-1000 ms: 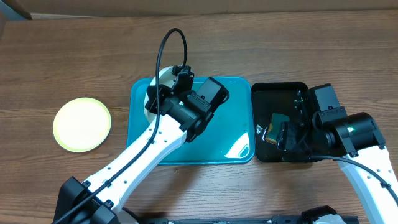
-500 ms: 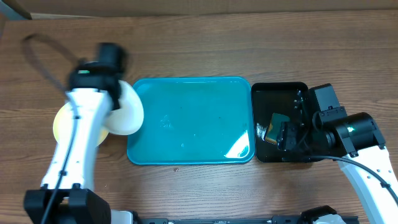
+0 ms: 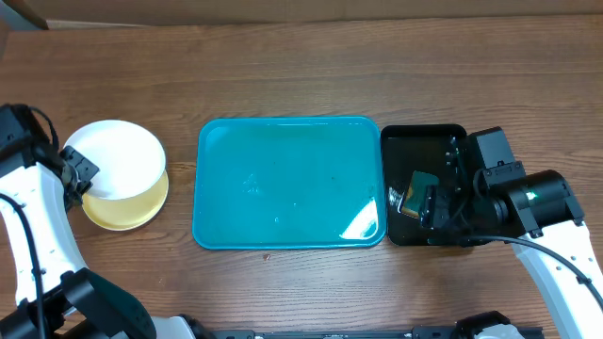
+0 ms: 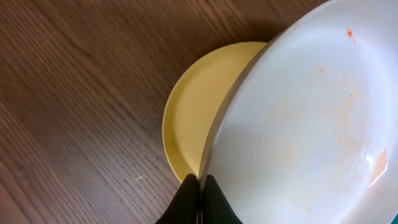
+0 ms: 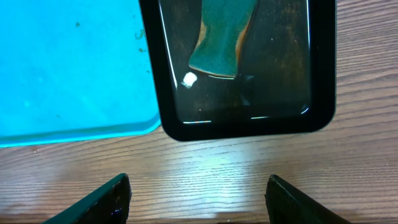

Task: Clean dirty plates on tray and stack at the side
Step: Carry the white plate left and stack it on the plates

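Note:
My left gripper should lower the tilted white plate onto the pale yellow-green plate (image 3: 127,203) (image 4: 203,111) next to the empty turquoise tray.
My left gripper (image 4: 200,186) is shut on the rim of a white plate (image 3: 113,158), which shows faint orange smears in the left wrist view (image 4: 311,118). I hold it tilted over the pale yellow-green plate (image 3: 127,209), also seen in the left wrist view (image 4: 202,106), at the far left of the table. The turquoise tray (image 3: 287,184) lies in the middle with nothing on it; its corner shows in the right wrist view (image 5: 68,68). My right gripper (image 5: 199,199) is open and empty above bare wood in front of the black tray. Only two plates are in view.
A narrow black tray (image 3: 452,137) sits right of the turquoise tray, also in the right wrist view (image 5: 249,127). It holds a green sponge (image 5: 221,37) and a small white crumb (image 5: 189,79). The right arm (image 3: 528,202) hangs over it.
My left arm has swung from the tray to the far left, carrying the white plate until it is over the yellow-green plate. The right arm has not moved.

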